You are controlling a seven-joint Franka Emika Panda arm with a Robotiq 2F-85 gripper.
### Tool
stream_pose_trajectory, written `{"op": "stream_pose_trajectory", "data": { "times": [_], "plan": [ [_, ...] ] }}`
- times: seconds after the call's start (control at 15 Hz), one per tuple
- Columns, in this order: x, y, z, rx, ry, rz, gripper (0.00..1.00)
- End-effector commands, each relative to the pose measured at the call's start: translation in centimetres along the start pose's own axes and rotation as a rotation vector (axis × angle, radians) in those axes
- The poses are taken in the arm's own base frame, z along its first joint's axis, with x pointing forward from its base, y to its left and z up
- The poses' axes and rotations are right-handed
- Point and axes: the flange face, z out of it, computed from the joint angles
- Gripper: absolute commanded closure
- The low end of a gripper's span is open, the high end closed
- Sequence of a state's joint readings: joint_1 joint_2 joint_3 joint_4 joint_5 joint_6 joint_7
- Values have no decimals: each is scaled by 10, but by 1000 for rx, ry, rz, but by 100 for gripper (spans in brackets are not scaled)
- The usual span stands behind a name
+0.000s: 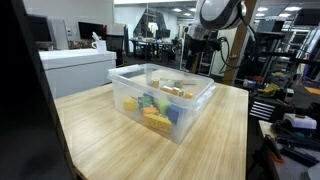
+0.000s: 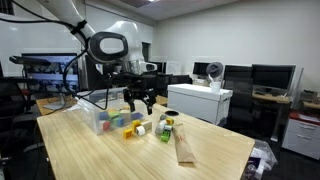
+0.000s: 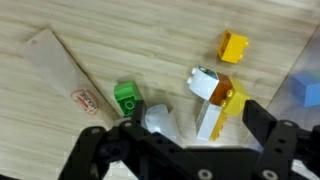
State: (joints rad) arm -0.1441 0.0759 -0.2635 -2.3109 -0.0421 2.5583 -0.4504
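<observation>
My open gripper is above the white-and-orange end of the block cluster (image 2: 141, 129) (image 3: 213, 100), which lies between the spread fingers. It should go down over that end next, so the fingers are on both sides of it.
In the wrist view my gripper (image 3: 195, 130) stands open, its two dark fingers (image 3: 262, 120) spread wide above the wooden table. Between and just beyond them lies a white, yellow and orange block cluster (image 3: 213, 100), touching neither finger. A pale white piece (image 3: 158, 120) lies next to it, and a green block (image 3: 127, 98) lies to its left. A yellow block (image 3: 233, 47) sits farther off. In an exterior view the gripper (image 2: 139, 100) hangs a little above loose blocks (image 2: 135, 128) on the table.
A clear plastic bin (image 1: 160, 125) holding several coloured blocks stands on the table, also seen beside the gripper (image 2: 100, 121). A flat brown strip (image 3: 65, 75) with a label lies left of the blocks. A blue block (image 3: 308, 90) shows at the right edge. Desks and monitors surround the table.
</observation>
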Motion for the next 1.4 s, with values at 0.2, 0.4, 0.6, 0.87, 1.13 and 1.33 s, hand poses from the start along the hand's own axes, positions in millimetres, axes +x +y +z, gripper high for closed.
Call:
{"op": "stream_pose_trajectory", "data": {
  "times": [0.2, 0.4, 0.6, 0.87, 1.13, 1.33],
  "plan": [
    [18, -17, 59, 34, -102, 19, 0],
    [30, -22, 73, 50, -100, 4, 0],
    [39, -32, 71, 82, -106, 5, 0],
    [39, -36, 81, 91, -130, 4, 0],
    [34, -35, 105, 77, -158, -3, 0],
    [35, -34, 116, 69, -173, -19, 26]
  ]
}}
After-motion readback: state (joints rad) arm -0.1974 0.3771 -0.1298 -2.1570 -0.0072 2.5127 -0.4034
